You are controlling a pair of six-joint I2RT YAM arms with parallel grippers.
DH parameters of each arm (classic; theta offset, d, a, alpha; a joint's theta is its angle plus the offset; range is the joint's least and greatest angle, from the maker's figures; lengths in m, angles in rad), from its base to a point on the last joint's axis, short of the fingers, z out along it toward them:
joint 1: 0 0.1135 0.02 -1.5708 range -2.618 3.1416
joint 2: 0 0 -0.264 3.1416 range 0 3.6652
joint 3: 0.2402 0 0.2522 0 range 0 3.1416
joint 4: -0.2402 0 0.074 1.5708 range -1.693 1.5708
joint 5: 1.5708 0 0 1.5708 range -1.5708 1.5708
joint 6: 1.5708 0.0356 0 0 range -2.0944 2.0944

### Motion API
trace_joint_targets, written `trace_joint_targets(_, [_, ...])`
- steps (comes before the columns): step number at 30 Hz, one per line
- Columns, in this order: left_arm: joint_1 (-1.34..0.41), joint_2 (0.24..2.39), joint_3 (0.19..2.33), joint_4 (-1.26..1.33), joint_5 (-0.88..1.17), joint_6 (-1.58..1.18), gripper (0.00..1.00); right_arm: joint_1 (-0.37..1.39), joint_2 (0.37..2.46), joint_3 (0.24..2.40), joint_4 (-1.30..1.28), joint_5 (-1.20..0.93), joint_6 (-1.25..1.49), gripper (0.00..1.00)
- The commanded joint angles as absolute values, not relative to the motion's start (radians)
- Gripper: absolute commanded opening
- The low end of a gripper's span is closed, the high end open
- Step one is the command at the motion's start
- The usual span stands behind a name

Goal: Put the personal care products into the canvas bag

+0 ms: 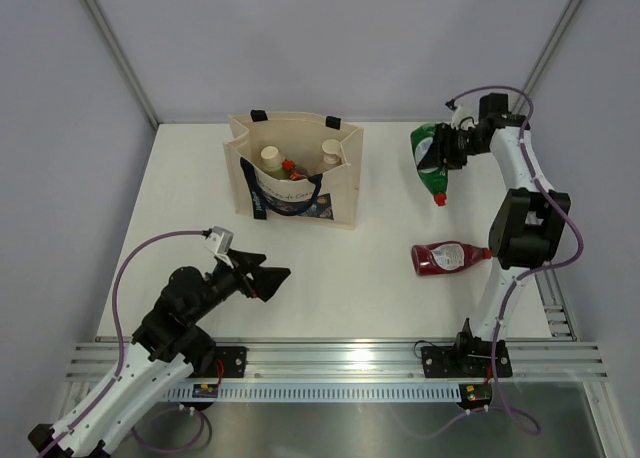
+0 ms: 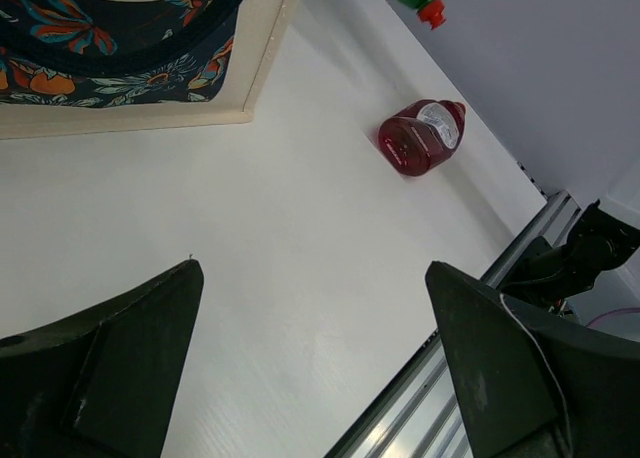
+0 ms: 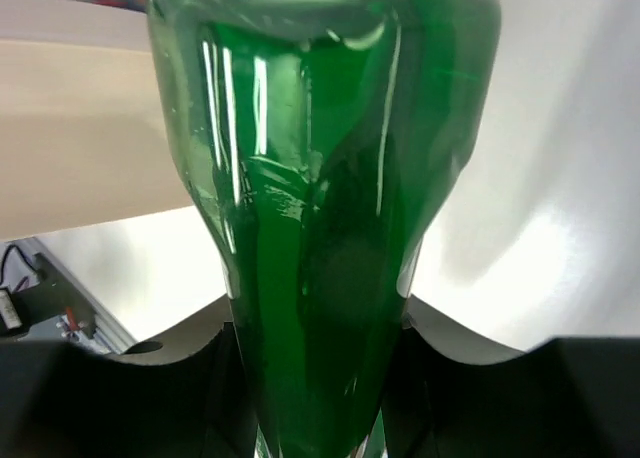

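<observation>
Next I need to raise my right gripper to clear the canvas bag's upright side, cross over the bag's opening [image 1: 302,148] and lower the dark green squeeze bottle inside.
The beige canvas bag [image 1: 340,188] with navy handles stands at the table's back centre; cream-capped bottles [image 1: 271,157] and a red one [image 1: 289,166] sit inside. My right gripper [image 1: 444,150] is shut on the dark green squeeze bottle [image 1: 430,161], held above the table right of the bag, red cap pointing down. The bottle fills the right wrist view [image 3: 320,208], squeezed between the fingers. A red squeeze bottle [image 1: 447,257] lies on the table at the right; it also shows in the left wrist view [image 2: 420,138]. My left gripper [image 1: 268,281] is open and empty at the front left.
The bag's printed front [image 2: 110,58] shows at the top left of the left wrist view. An aluminium rail [image 1: 340,358] runs along the table's near edge. Grey walls close the back and sides.
</observation>
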State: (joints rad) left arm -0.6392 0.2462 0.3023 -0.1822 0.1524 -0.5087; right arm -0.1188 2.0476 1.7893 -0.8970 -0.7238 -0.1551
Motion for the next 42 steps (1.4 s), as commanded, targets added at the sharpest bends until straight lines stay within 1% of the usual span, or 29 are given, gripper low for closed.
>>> trace_joint_targets(1, [-0.637, 0.218, 0.344, -0.172, 0.146, -0.471, 0.99, -0.023, 1.789, 1.988, -0.911, -0.895, -0.144, 0.0])
trace_joint_targets(2, [-0.635, 0.216, 0.342, -0.167, 0.152, -0.471, 0.99, -0.002, 1.778, 2.032, -0.928, -0.878, -0.158, 0.0])
trace_joint_targets(5, [-0.635, 0.219, 0.345, -0.167, 0.147, -0.474, 0.99, 0.161, 1.787, 2.274, -0.991, -0.795, -0.225, 0.0])
trace_joint_targets(8, [-0.635, 0.23, 0.345, -0.169, 0.146, -0.479, 0.99, 0.331, 1.842, 2.411, -1.026, -0.72, -0.276, 0.0])
trace_joint_targets(9, [-0.637, 0.232, 0.344, -0.169, 0.144, -0.48, 0.99, 0.374, 1.892, 2.486, -1.028, -0.697, -0.302, 0.0])
trace_joint_targets(10, [-0.635, 0.235, 0.344, -0.169, 0.141, -0.483, 0.99, 0.414, 1.922, 2.515, -1.02, -0.637, -0.314, 0.0])
trace_joint_targets(11, [-0.635, 0.238, 0.347, -0.17, 0.14, -0.488, 0.99, 0.49, 1.949, 2.578, -1.011, -0.602, -0.327, 0.0])
trace_joint_targets(14, [-0.635, 0.238, 0.348, -0.176, 0.137, -0.5, 0.99, 0.607, 2.096, 2.669, -0.95, -0.493, -0.36, 0.0])
trace_joint_targets(18, [-0.635, 0.23, 0.347, -0.186, 0.127, -0.517, 0.99, 0.673, 2.172, 2.665, -0.784, -0.373, -0.38, 0.0])
trace_joint_targets(21, [-0.637, 0.23, 0.348, -0.184, 0.129, -0.529, 0.99, 0.675, 2.21, 2.658, -0.686, -0.331, -0.393, 0.0])
trace_joint_targets(26, [-0.635, 0.244, 0.356, -0.186, 0.126, -0.511, 0.99, 0.675, 2.232, 2.614, -0.673, -0.328, -0.44, 0.0])
trace_joint_targets(29, [-0.635, 0.258, 0.359, -0.187, 0.132, -0.503, 0.99, 0.675, 2.227, 2.524, -0.718, -0.347, -0.489, 0.0])
trace_joint_targets(32, [-0.635, 0.253, 0.348, -0.181, 0.14, -0.503, 0.99, 0.675, 2.22, 2.459, -0.764, -0.318, -0.535, 0.11])
trace_joint_targets(33, [-0.637, 0.253, 0.347, -0.179, 0.14, -0.5, 0.99, 0.675, 2.223, 2.453, -0.793, -0.301, -0.552, 0.28])
trace_joint_targets(34, [-0.635, 0.252, 0.344, -0.179, 0.141, -0.499, 0.99, 0.675, 2.229, 2.451, -0.81, -0.267, -0.56, 0.39])
trace_joint_targets(35, [-0.635, 0.252, 0.345, -0.179, 0.143, -0.499, 0.99, 0.673, 2.24, 2.457, -0.824, -0.247, -0.561, 0.45])
trace_joint_targets(36, [-0.635, 0.252, 0.347, -0.181, 0.146, -0.494, 0.99, 0.672, 2.244, 2.465, -0.85, -0.232, -0.56, 0.62])
trace_joint_targets(37, [-0.635, 0.252, 0.347, -0.179, 0.15, -0.492, 0.99, 0.672, 2.247, 2.471, -0.86, -0.203, -0.554, 0.74])
trace_joint_targets(40, [-0.635, 0.249, 0.351, -0.181, 0.158, -0.488, 0.99, 0.66, 2.244, 2.525, -0.893, -0.173, -0.497, 0.98])
trace_joint_targets(42, [-0.635, 0.242, 0.351, -0.184, 0.161, -0.486, 0.99, 0.644, 2.229, 2.589, -0.925, -0.187, -0.451, 1.0])
